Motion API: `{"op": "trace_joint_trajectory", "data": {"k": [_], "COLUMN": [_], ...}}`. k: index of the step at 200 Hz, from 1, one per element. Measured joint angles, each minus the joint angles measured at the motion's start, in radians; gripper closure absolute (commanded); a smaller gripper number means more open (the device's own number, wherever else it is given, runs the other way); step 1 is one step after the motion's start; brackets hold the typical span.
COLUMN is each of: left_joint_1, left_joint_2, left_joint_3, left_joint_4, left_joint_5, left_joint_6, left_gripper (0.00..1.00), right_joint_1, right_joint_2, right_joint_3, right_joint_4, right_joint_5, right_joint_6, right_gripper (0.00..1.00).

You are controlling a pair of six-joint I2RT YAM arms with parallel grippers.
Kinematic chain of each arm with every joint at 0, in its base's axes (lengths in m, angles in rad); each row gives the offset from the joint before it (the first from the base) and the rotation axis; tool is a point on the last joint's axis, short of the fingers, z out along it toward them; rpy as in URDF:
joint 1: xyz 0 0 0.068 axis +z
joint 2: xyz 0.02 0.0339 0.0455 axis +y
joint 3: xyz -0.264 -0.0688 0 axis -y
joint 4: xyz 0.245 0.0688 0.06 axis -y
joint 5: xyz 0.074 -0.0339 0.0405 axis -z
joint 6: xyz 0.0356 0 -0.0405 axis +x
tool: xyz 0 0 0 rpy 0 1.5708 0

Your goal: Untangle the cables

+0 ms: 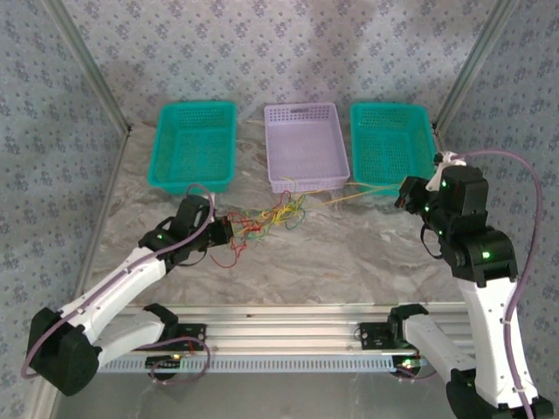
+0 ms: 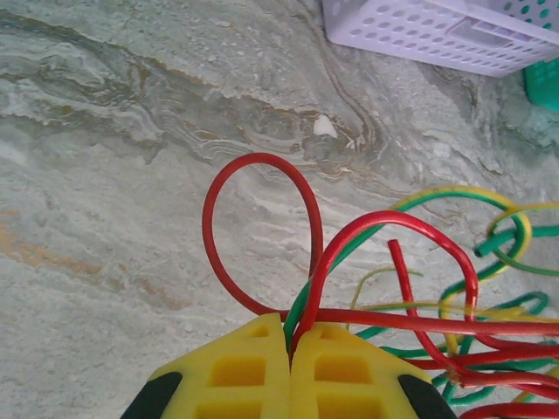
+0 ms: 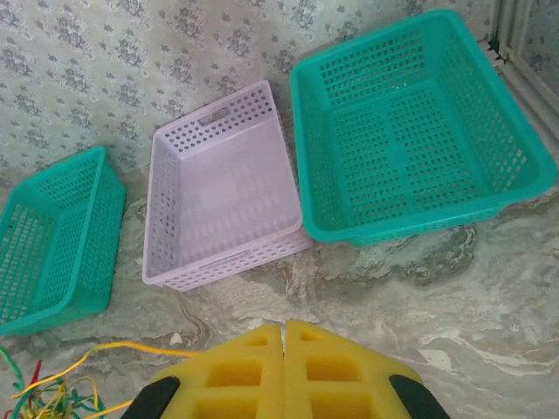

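I should swing my right gripper toward the tangle next, because the yellow cable runs out straight. Then I should lower it over the bare marble before the lilac basket (image 1: 320, 218) and release the yellow cable.
The cables (image 1: 272, 216) lie in a red, green and yellow tangle on the marble table in front of the lilac basket. My left gripper (image 1: 229, 230) is at the tangle's left edge. In the left wrist view it (image 2: 290, 334) is shut on a red and a green cable (image 2: 325, 272) that loop out ahead. My right gripper (image 1: 403, 194) is far to the right and shut (image 3: 285, 329). A straight yellow cable (image 1: 360, 195) runs from the tangle to it and slips under its left finger (image 3: 223, 371), where the pinch itself is hidden.
Three baskets stand along the back: teal (image 1: 194, 146) on the left, lilac (image 1: 306, 145) in the middle, teal (image 1: 391, 144) on the right. An aluminium rail (image 1: 279, 336) runs along the near edge by the arm bases. Metal frame posts border both sides.
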Motion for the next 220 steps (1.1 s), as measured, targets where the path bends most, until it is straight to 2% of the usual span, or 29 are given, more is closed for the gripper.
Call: {"op": "trace_joint_trajectory", "data": {"k": [30,61,95,164,196,220], "left_joint_1": [0.023,0.047,0.057,0.052,0.011,-0.024], "left_joint_2": [0.021,0.038,0.050,0.073,0.142,0.186], "left_joint_3": [0.053,0.068,0.068,0.089,0.135,0.165], "left_joint_4": [-0.100,-0.244,-0.326,-0.326,-0.301,-0.282], "left_joint_5": [-0.032,-0.135,-0.203,-0.168,-0.142,-0.139], "left_joint_6": [0.003,0.011,0.011,0.010,0.010,0.010], "left_gripper": [1.00,1.00,1.00,1.00,0.97,0.98], "right_joint_1": [-0.014,-0.061,-0.086,-0.066,0.020,0.122], "right_joint_2": [-0.010,-0.032,-0.046,0.008,0.027,0.045], "right_joint_3": [-0.002,-0.017,-0.019,-0.190,-0.200,-0.187], "right_joint_4": [-0.006,0.014,0.038,0.127,0.147,0.153], "right_joint_5": [0.036,0.153,0.179,-0.122,-0.215,-0.228], "right_joint_6": [0.005,0.011,0.016,0.069,0.079,0.074], "right_gripper": [1.00,1.00,1.00,1.00,1.00,1.00]}}
